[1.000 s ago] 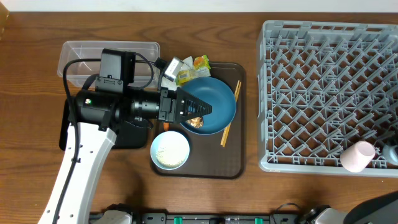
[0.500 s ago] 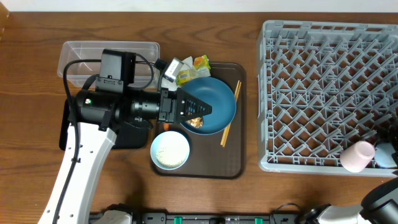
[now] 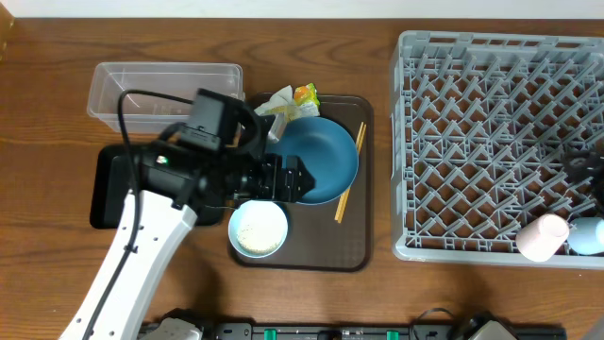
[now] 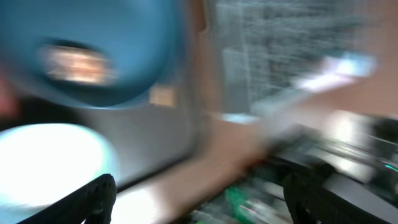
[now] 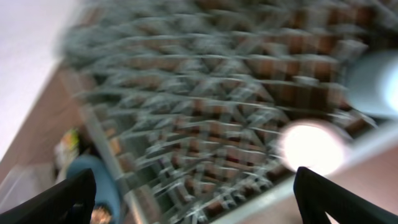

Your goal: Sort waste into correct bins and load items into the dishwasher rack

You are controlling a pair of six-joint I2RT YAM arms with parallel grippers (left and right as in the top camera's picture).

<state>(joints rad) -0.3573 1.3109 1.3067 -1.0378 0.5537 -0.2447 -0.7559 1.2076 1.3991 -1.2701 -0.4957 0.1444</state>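
My open left gripper needs to descend toward the table and shift slightly left in the overhead view, to the blue bowl's rim facing the black tray, below it.
The large dark blue bowl sits on the brown tray, with a blurred orange-brown bit of food inside it. The small white bowl holds white rice. My left gripper hovers over the blue bowl's left edge. In the blurred left wrist view its fingers are wide apart and empty. Wooden chopsticks lie by the blue bowl. The green-yellow wrapper and white napkin lie at the tray's back. The pink cup and light blue cup lie in the grey rack. My right gripper, open and empty, is above the rack's right side.
The clear plastic tub stands at the back left. The black tray lies in front of it, partly under my left arm. The brown serving tray lies between them and the rack. Both wrist views are motion-blurred.
My left arm has swung and turned, and its gripper now hides the food in the blue bowl. My right arm has moved from the front right corner up over the rack's right side.
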